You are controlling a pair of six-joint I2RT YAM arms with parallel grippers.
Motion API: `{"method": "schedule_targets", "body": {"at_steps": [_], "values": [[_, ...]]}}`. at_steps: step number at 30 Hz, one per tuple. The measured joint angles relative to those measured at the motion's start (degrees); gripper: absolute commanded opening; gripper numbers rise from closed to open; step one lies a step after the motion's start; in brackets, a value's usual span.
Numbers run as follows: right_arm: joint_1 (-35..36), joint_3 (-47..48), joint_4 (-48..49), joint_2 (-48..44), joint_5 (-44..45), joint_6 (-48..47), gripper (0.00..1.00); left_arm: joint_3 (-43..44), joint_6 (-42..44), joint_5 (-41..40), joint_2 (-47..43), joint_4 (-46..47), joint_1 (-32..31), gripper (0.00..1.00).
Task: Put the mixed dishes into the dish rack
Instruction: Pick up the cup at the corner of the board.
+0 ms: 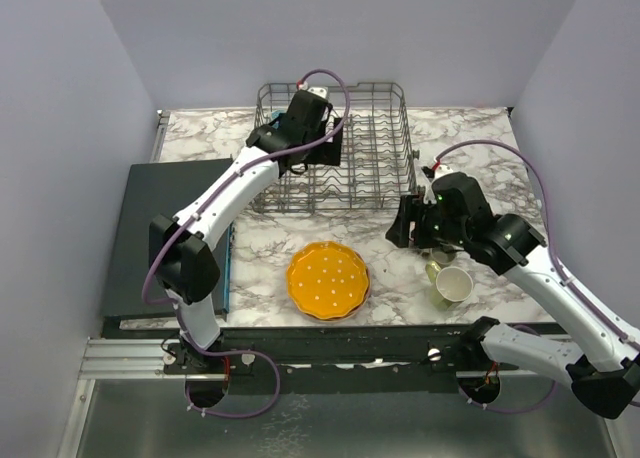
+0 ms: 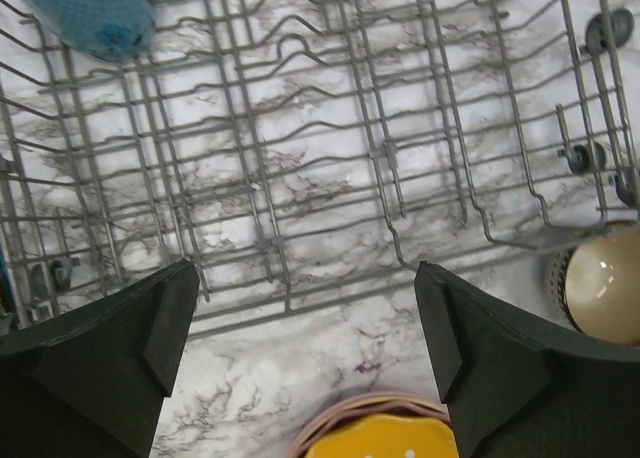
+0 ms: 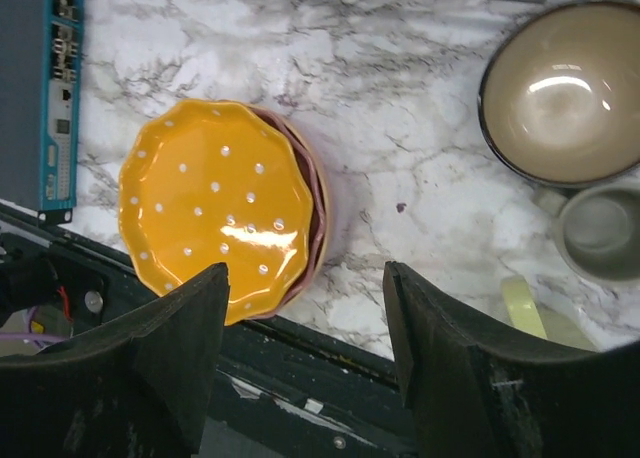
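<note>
Next, my right gripper moves back and down over the yellow mug's rim (image 1: 438, 287) on the orange plate's side, since that part stands clear of other dishes.
The dish rack (image 1: 375, 148), a grey wire basket, stands at the back middle of the marble table. My left gripper (image 1: 318, 150) hovers over its left part, open and empty (image 2: 305, 328). In the left wrist view a blue mug (image 2: 85, 13) lies inside the rack (image 2: 330, 158). An orange scalloped white-dotted plate (image 1: 328, 280) tops a stack of pink plates (image 3: 320, 193) near the front edge. My right gripper (image 1: 412, 228) hangs open (image 3: 305, 318) right of the orange plate (image 3: 215, 203), holding nothing. A dark-rimmed bowl (image 3: 565, 88), an olive mug (image 3: 600, 228) and a yellow mug (image 1: 452, 283) sit under and beside it.
A dark flat electronic device (image 1: 165, 233) with a blue edge strip (image 3: 62, 98) lies left of the plates. The table's black front rail (image 1: 350, 333) runs just below the plate stack. Grey walls close in the sides and back.
</note>
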Motion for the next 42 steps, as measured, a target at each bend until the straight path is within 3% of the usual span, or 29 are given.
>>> {"method": "schedule_targets", "body": {"at_steps": [7,17,30,42], "values": [[0.00,0.09,-7.80,-0.85,4.98,4.13,0.70,-10.82,-2.73,3.41,-7.93,-0.92,-4.20,0.97],[0.00,3.02,-18.23,0.07,9.38,7.98,0.70,-22.62,-5.84,13.22,-19.19,-2.84,-5.31,0.97],[0.00,3.72,-26.86,1.99,10.64,11.39,0.70,-31.45,-5.97,22.27,-24.02,-1.99,-5.57,0.98],[0.00,-1.49,-28.72,3.41,9.16,13.46,0.68,-38.60,-4.11,23.30,-26.75,0.13,-5.57,0.98]]}}
